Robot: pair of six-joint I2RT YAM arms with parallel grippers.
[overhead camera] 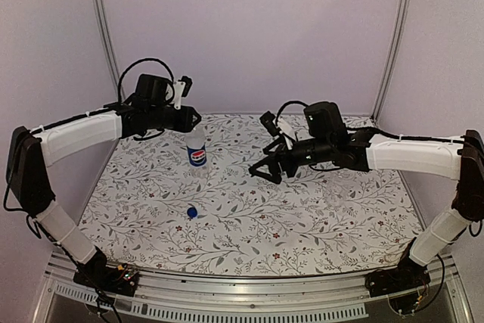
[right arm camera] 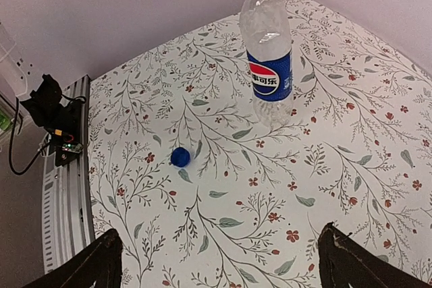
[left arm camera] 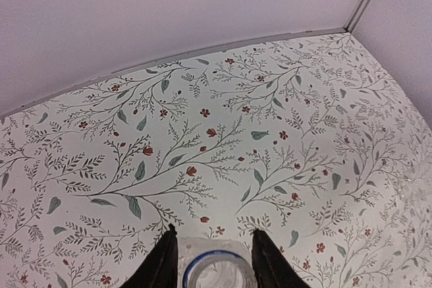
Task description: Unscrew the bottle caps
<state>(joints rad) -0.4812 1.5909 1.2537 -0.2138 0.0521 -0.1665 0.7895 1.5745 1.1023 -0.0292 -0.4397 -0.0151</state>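
My right gripper moves its open fingers to the right in the top view next and down over the unlabelled clear bottle, which stands there.
A clear bottle with a blue Pepsi label stands upright at the back left of the flowered table. Its mouth is bare, with a blue ring round the neck. My left gripper is level with the bottle's top, and its two black fingers hug the neck from both sides. The blue bottle cap lies alone on the table in front of the bottle. My right gripper hovers mid-table, open wide and holding nothing. In the right wrist view, the bottle and the cap are ahead of it.
Lilac walls close the table at the back and sides, with metal posts in the back corners. A metal rail runs along the near edge between the arm bases. Cables and a small board sit on that rail.
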